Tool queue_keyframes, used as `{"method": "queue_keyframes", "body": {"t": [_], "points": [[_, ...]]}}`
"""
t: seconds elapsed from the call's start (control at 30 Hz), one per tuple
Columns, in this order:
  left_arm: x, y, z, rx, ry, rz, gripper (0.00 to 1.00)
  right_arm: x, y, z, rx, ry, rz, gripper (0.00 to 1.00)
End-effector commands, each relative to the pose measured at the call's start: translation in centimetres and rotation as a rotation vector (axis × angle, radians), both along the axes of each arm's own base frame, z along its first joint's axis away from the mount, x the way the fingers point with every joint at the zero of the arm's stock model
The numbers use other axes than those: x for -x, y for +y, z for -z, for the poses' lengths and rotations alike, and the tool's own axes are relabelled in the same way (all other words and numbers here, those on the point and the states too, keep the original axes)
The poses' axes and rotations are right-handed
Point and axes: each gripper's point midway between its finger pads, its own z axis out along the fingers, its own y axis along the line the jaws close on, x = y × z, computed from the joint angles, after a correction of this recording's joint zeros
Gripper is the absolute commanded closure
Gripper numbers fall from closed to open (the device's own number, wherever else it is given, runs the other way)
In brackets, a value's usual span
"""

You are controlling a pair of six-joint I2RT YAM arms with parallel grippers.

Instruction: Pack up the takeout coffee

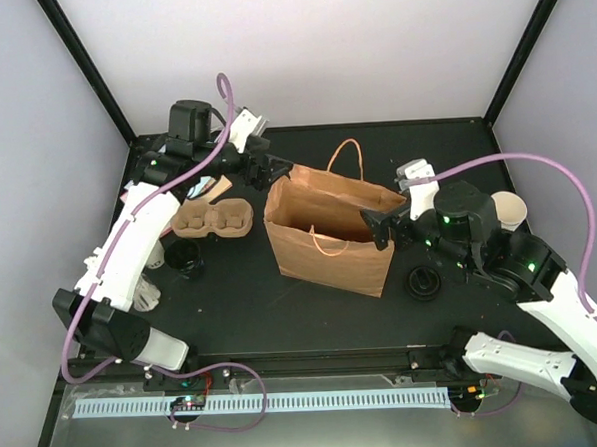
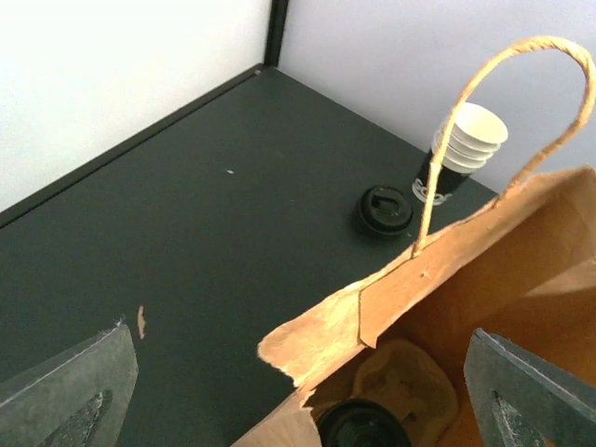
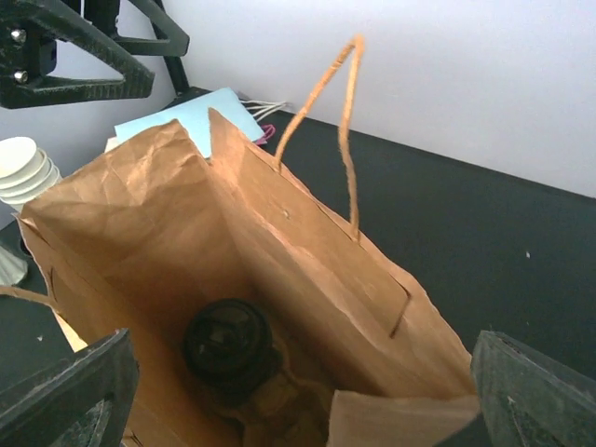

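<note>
I will slide my left gripper to the right in the top view, to the bag's back rim by the root of the handle, with my fingers on both sides of the paper.
A brown paper bag (image 1: 329, 237) stands open mid-table. Inside it a black-lidded coffee cup (image 3: 228, 346) sits in a cardboard carrier (image 2: 405, 382); the cup also shows in the left wrist view (image 2: 363, 426). My left gripper (image 1: 274, 171) is open and empty above the bag's far left corner, its fingers (image 2: 65, 391) wide apart on either side of the torn rim. My right gripper (image 1: 379, 225) is open and empty at the bag's right end, looking down into it, with its fingers (image 3: 65, 396) spread on either side of the opening.
A loose black lid (image 1: 422, 282) lies right of the bag, and a stack of cups (image 1: 508, 212) stands further right. A second cardboard carrier (image 1: 213, 220) and a black cup (image 1: 185, 255) are left of the bag. A flat pale-blue bag (image 3: 196, 116) lies behind it.
</note>
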Motion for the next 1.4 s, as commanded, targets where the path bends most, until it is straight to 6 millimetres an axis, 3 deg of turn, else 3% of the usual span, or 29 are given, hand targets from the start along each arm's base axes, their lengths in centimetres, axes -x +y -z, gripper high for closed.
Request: {"method": "queue_keyframes", "body": {"t": [0.0,0.13,0.37,0.63,0.93,1.17,1.37], "points": [[0.7,-1.5,-1.2,0.027,-0.087,0.153,0.01,0.1,-2.0,1.2,0.038,0.049,0.088,0.0],[0.1,-2.6,-0.8,0.022,-0.073,0.231,0.01,-0.2,-3.4,1.3,0.033,0.096,0.196,0.0],[-0.5,-5.0,1.1,0.009,0.026,0.331,0.12,0.3,-4.5,0.2,-0.051,0.055,0.222,0.0],[2.4,-8.4,2.5,-0.029,0.049,0.498,0.17,0.1,-4.6,0.1,-0.052,0.047,0.234,0.0],[1.8,-9.3,3.7,-0.096,0.053,0.474,0.47,0.1,-4.3,0.1,-0.062,0.048,0.225,0.0],[1.5,-9.8,4.4,-0.117,0.064,0.461,0.57,0.1,-4.1,0.2,-0.068,0.051,0.221,0.0],[1.3,-9.5,4.9,-0.176,0.058,0.428,0.92,0.0,-4.1,1.0,-0.058,0.061,0.227,0.0]]}}
